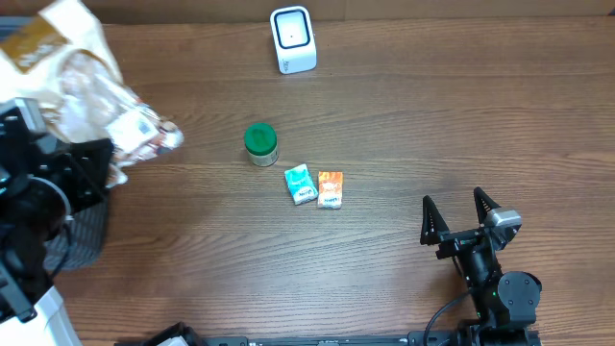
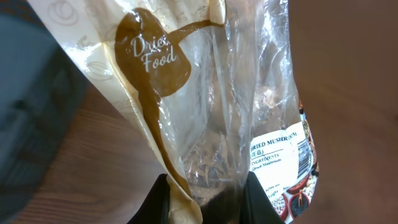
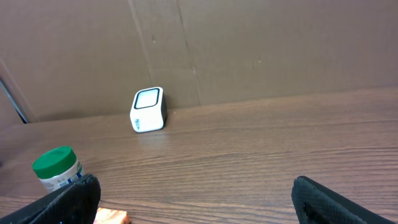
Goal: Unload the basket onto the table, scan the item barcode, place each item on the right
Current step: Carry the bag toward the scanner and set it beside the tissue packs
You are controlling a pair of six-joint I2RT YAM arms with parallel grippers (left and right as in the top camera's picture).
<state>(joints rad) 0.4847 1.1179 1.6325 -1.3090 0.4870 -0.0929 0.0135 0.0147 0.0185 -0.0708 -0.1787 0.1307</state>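
My left gripper needs to move down toward the right in the overhead view and let go of the bag (image 1: 86,91) on the tabletop (image 1: 258,200) beside the teal packet, because that spot is empty.
A clear and tan bag of dried mushrooms (image 2: 205,93) fills the left wrist view, and my left gripper (image 2: 205,200) is shut on its lower edge. A white label with a barcode (image 2: 303,155) sits on the bag's right side. From overhead the bag (image 1: 86,91) hangs at the far left, above the table. The white scanner (image 1: 293,38) stands at the back centre, well to the right of the bag, and also shows as the scanner (image 3: 148,109) in the right wrist view. My right gripper (image 1: 461,216) rests open near the front right with nothing between its fingers.
A green-lidded jar (image 1: 260,144) stands mid-table, with a teal packet (image 1: 301,183) and an orange packet (image 1: 330,189) lying just in front of it. A dark basket (image 1: 77,231) sits at the left edge under the left arm. A cardboard wall (image 3: 249,43) stands behind the scanner.
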